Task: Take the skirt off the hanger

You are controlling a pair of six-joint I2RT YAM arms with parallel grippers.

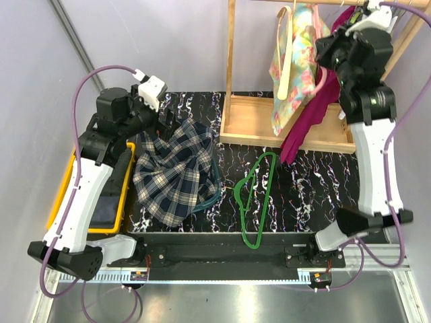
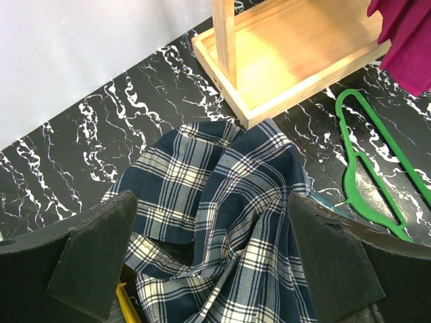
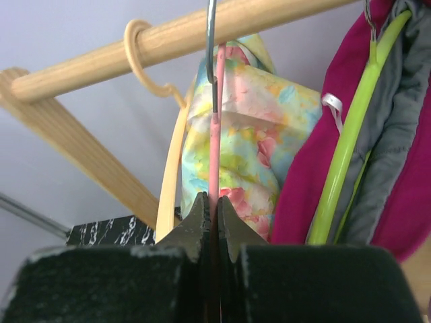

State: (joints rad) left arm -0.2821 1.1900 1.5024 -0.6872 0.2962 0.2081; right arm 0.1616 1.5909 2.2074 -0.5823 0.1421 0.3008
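Note:
My left gripper rises away from the skirt [image 1: 175, 171] and tilts toward the floral garment's fold [image 1: 302, 67] next, because that garment still hangs on the pink hanger.
The navy plaid skirt [image 1: 175, 171] lies crumpled on the black marbled table, left of centre, and it also fills the lower left wrist view [image 2: 229, 222]. The green hanger [image 1: 259, 195] lies bare and flat on the table to the skirt's right, apart from it [image 2: 367, 161]. My left gripper [image 1: 165, 122] hovers over the skirt's far edge, open wide with nothing between its fingers [image 2: 212, 202]. My right gripper [image 1: 335, 32] is up at the clothes rail, shut on the thin stem of a pink hanger [image 3: 215, 155], its fingertips [image 3: 215, 202] pinched together.
A wooden rack base [image 1: 249, 121] stands at the back centre [image 2: 303, 54]. From its rail [image 3: 135, 47] hang a floral garment [image 1: 296, 67] and a magenta garment [image 1: 310, 114] on a lime hanger [image 3: 347, 148]. A yellow bin [image 1: 64, 195] sits at the table's left edge.

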